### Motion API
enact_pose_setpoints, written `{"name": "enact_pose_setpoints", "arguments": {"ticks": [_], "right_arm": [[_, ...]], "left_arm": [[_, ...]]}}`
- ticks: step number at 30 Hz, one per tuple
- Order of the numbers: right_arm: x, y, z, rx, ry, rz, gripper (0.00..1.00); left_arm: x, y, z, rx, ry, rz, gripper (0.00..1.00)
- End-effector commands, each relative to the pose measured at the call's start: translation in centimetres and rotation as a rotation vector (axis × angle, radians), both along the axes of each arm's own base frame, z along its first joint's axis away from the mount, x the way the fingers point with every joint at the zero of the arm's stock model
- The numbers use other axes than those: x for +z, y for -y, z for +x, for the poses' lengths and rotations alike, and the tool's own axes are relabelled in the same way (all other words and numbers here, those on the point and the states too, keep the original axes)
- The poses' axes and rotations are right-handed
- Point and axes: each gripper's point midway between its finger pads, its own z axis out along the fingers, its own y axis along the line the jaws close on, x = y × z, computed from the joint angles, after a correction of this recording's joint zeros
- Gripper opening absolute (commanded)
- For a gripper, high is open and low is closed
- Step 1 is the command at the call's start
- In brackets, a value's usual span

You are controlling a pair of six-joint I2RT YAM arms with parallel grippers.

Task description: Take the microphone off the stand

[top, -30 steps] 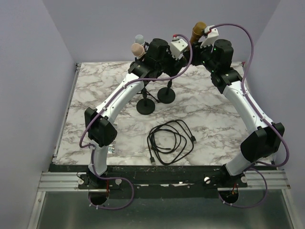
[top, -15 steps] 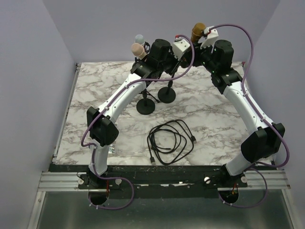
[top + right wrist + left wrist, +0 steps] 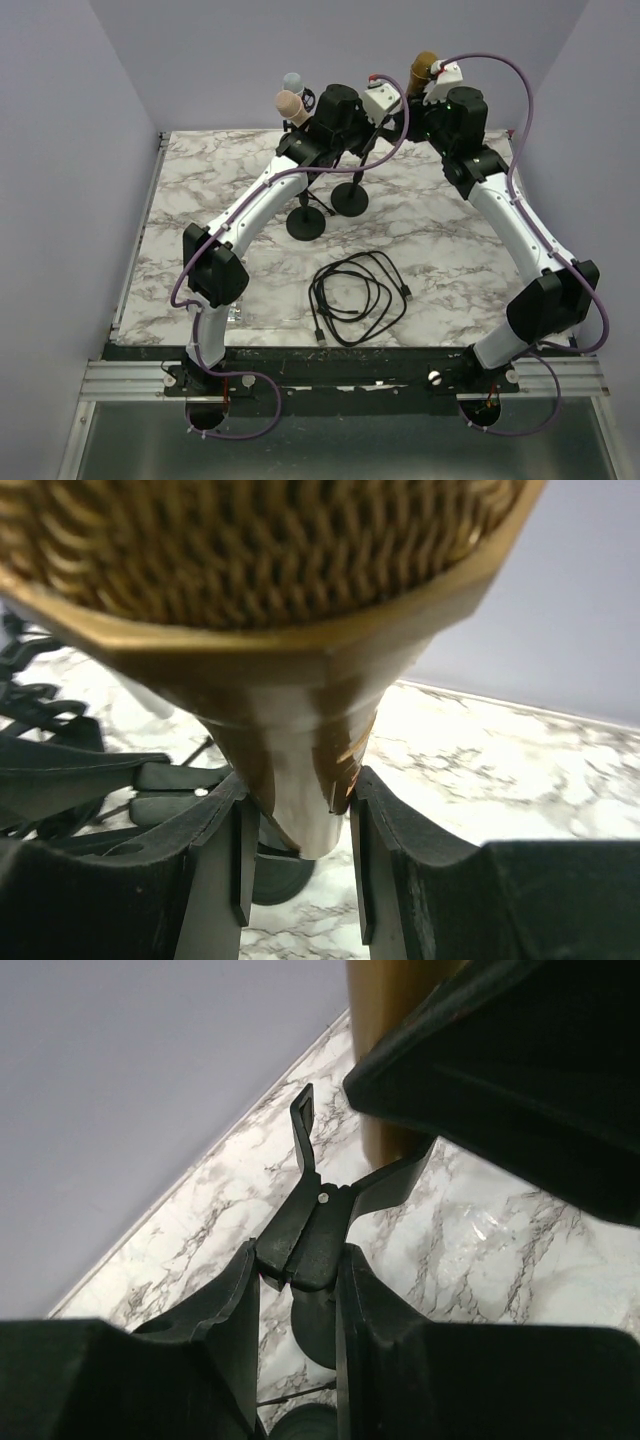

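My right gripper should next move away from the clip [image 3: 312, 1222] and down, tip the gold microphone flat, and then release it, because bare marble tabletop lies open below that gripper.
The gold microphone [image 3: 421, 69] is at the back of the table, with my right gripper [image 3: 428, 88] shut on its tapered handle [image 3: 296, 780]. Its mesh head [image 3: 260, 550] fills the top of the right wrist view. My left gripper [image 3: 297, 1260] is shut on the black clip [image 3: 312, 1222] at the top of the stand [image 3: 358, 165]. The clip's prongs stand open just below the gold handle [image 3: 392, 1070], and whether they touch it I cannot tell. From above, my left gripper [image 3: 392, 116] sits close beside the right one.
Two more microphones, a pink one [image 3: 289, 103] and a grey one [image 3: 293, 80], stand at the back left. Two round stand bases [image 3: 307, 223] [image 3: 350, 200] rest mid-table. A coiled black cable [image 3: 358, 297] lies in front of them. Purple walls close in the table.
My left gripper has closed onto the stand's clip. The right gripper has shifted the gold microphone slightly to the right.
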Motion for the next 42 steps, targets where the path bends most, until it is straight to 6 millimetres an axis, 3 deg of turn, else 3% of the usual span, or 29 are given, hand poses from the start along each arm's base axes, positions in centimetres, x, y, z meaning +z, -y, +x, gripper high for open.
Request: {"name": "enact_pose_setpoints", "arguments": {"ticks": [1, 4, 7, 13, 21, 24, 25, 28, 31, 36, 42], "right_arm": [[3.0, 4.8, -1.1, -0.250, 0.040, 0.003, 0.01], [3.9, 7.0, -1.4, -0.346, 0.056, 0.022, 0.01], [4.2, 7.7, -1.5, -0.370, 0.062, 0.024, 0.01], [4.0, 7.5, -1.6, -0.355, 0.059, 0.021, 0.01], [3.8, 7.0, -1.7, -0.329, 0.057, 0.026, 0.01], [3.5, 7.0, -1.5, -0.331, 0.052, 0.017, 0.01], [3.4, 7.1, -1.5, -0.336, 0.051, 0.010, 0.01], [3.1, 7.5, -1.3, -0.353, 0.051, -0.019, 0.01], [3.2, 7.6, -1.3, -0.355, 0.054, -0.019, 0.01], [3.4, 7.3, -1.3, -0.347, 0.046, -0.002, 0.01], [0.5, 7.2, -1.2, -0.369, -0.034, 0.043, 0.01]], "left_arm": [[0.9, -0.8, 0.2, 0.026, 0.029, -0.004, 0.00], [0.8, -0.8, 0.1, 0.028, 0.025, -0.008, 0.00], [0.8, -0.8, 0.1, 0.028, 0.024, -0.010, 0.00], [0.7, -1.2, 0.3, 0.041, 0.025, 0.003, 0.00], [-2.1, -1.6, 0.6, 0.060, -0.010, 0.038, 0.00], [-2.3, -1.9, 0.8, 0.079, -0.024, 0.031, 0.00], [-2.2, -1.8, 0.7, 0.082, -0.029, 0.023, 0.07], [-0.9, -2.4, 0.8, 0.118, -0.019, -0.005, 0.42], [0.5, -2.4, 0.4, 0.123, -0.011, -0.041, 0.62], [2.4, -2.0, -0.5, 0.085, -0.020, -0.076, 0.70], [6.2, -2.8, -2.9, 0.069, -0.030, -0.153, 0.81]]}}
